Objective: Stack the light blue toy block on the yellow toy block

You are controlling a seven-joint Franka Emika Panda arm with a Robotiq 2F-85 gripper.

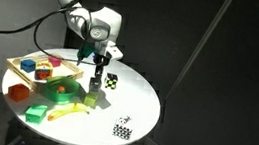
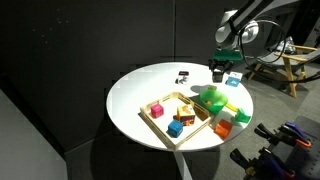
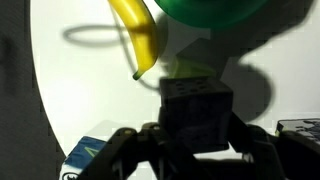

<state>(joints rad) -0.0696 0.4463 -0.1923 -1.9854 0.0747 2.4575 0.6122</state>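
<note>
My gripper lowers the small cube next, slightly over toward the yellow toy block (image 1: 94,96) (image 3: 186,70), to release it, as the cube still hangs above that block's top.
In the wrist view my gripper (image 3: 197,140) is shut on a small cube, the light blue toy block (image 3: 197,108), which looks dark in shadow. Just beyond it, a pale yellow edge of the yellow toy block (image 3: 186,70) shows on the white table. In an exterior view the gripper (image 1: 97,76) points straight down over the table's middle, with the yellow block (image 1: 94,96) right below it. I cannot tell whether the two blocks touch. The gripper also shows in an exterior view (image 2: 218,70) at the table's far edge.
A wooden tray (image 1: 14,65) with coloured blocks stands at one side. A green bowl (image 3: 212,12) and a curved yellow piece (image 3: 140,38) lie near the yellow block. Checkered cubes sit beside the gripper (image 1: 111,80) and near the table's edge (image 1: 122,131).
</note>
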